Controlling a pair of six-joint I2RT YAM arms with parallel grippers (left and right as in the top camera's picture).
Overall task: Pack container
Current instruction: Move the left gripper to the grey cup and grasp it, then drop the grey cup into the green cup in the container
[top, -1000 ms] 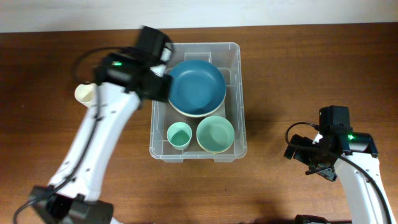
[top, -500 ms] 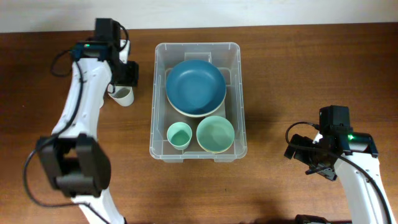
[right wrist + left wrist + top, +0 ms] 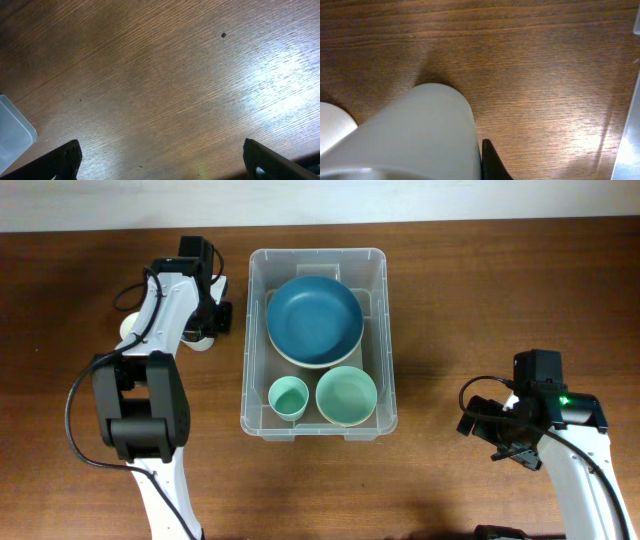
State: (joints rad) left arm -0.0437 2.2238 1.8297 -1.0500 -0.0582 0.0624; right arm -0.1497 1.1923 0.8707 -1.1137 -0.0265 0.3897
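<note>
The small green cup (image 3: 288,397) is empty and stands to the right of my left gripper in the overhead view, so next I will go up and across the side of the container, lower the grey cup (image 3: 199,340) and release it inside.
The clear container (image 3: 388,350) stands mid-table and holds a big blue bowl (image 3: 315,320), a green bowl (image 3: 346,395) and a small green cup (image 3: 288,397). My left gripper (image 3: 207,323) is just left of it, shut on a grey cup (image 3: 199,340). In the left wrist view that grey cup (image 3: 415,135) fills the lower left, and one black fingertip (image 3: 489,162) presses against its side. The other finger is hidden. My right gripper (image 3: 510,442) hangs open over bare wood at the right, its fingertips (image 3: 70,156) wide apart with nothing between them.
A second, cream cup (image 3: 133,330) sits left of the held one, and its edge shows as a pale cup (image 3: 332,125) in the left wrist view. The container wall (image 3: 632,125) is close on that gripper's right. A container corner (image 3: 12,135) shows far left of the right gripper.
My left arm swung from above the container out to its left, came down at the grey cup and shut on it. The right arm has not moved.
</note>
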